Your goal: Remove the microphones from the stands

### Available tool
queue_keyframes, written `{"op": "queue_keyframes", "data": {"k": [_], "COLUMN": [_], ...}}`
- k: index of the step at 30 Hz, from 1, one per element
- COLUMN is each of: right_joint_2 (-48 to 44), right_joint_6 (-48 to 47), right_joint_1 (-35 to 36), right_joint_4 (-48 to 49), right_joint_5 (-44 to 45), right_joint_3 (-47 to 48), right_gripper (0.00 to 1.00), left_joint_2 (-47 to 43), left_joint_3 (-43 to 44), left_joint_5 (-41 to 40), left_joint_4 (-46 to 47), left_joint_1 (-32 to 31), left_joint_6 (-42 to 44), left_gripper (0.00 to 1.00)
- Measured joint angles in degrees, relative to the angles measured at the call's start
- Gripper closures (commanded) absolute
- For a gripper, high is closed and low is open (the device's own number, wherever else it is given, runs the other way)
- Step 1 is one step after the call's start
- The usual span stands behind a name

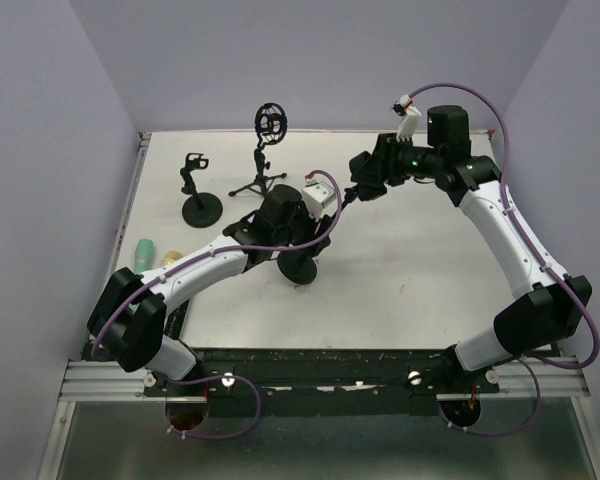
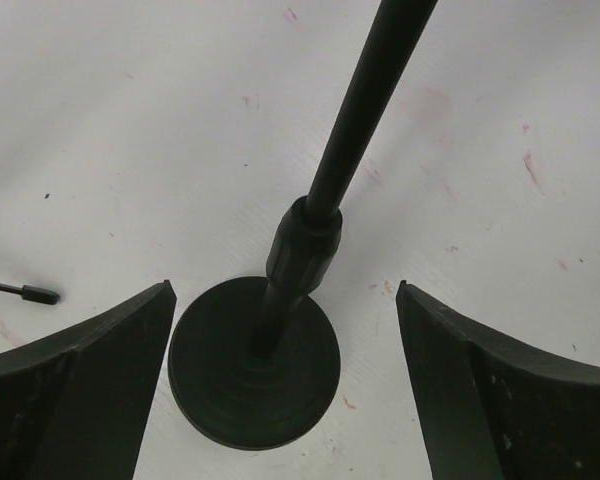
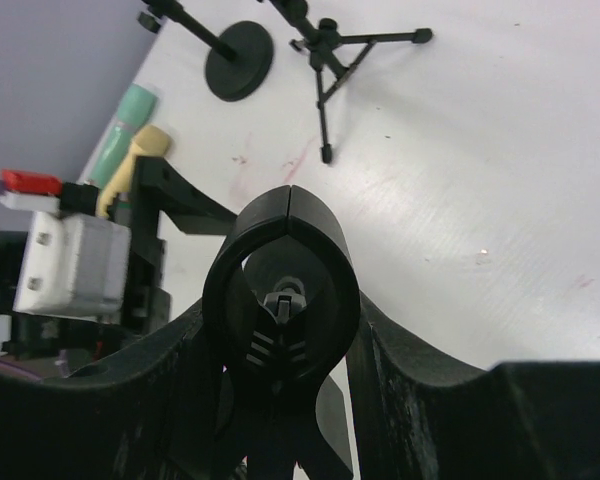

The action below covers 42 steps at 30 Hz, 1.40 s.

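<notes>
The right gripper shifts outward and to the right in the overhead view next, bringing the stand over the empty table, since the clip's ring is empty.
A black stand with a round base point(image 1: 300, 268) stands mid-table. In the left wrist view its base point(image 2: 255, 375) and pole point(image 2: 360, 110) lie between my fingers. My left gripper point(image 1: 302, 250) point(image 2: 283, 295) is open, straddling the pole without touching it. My right gripper point(image 1: 358, 195) point(image 3: 280, 330) is shut on the stand's black clip point(image 3: 280, 235) at the pole's top. The clip's ring looks empty. No microphone shows in it.
A second round-base stand point(image 1: 200, 208) point(image 3: 239, 47) and a tripod stand point(image 1: 260, 185) point(image 3: 335, 50) with a ring mount point(image 1: 271, 122) stand at the back left. A green cylinder point(image 1: 145, 250) point(image 3: 125, 120) and a pale yellow object point(image 1: 170, 258) point(image 3: 145, 145) lie at the left edge.
</notes>
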Motion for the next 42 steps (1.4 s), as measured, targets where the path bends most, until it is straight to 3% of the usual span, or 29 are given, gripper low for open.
{"op": "queue_keyframes", "data": {"k": [11,19,29,33,42], "right_joint_2": [0.76,7.72,16.87,17.07,13.70], "right_joint_6": [-19.78,-32.15,-37.68,-38.03,-37.77], "right_joint_1": [-0.17,-0.17,-0.28,-0.28,-0.28], "right_joint_4": [-8.96,-16.59,-24.00,-23.74,-14.99], "right_joint_5": [5.75,11.41,15.04,15.02,14.67], "right_joint_3": [10.60,20.96,31.54,31.17,20.92], "right_gripper": [1.00,1.00,1.00,1.00,0.99], "left_joint_2": [-0.59,-0.72,-2.08,-2.95,-3.26], "left_joint_3": [2.84,2.84,2.40,1.57,0.20], "left_joint_5": [0.07,0.20,1.42,1.42,1.57], "left_joint_4": [-2.73,-4.22,-4.17,-4.15,-4.11], "left_joint_1": [3.43,5.38,5.38,5.38,5.38], "left_joint_6": [2.93,2.32,1.66,1.66,1.57], "left_gripper": [0.01,0.01,0.01,0.02,0.01]}}
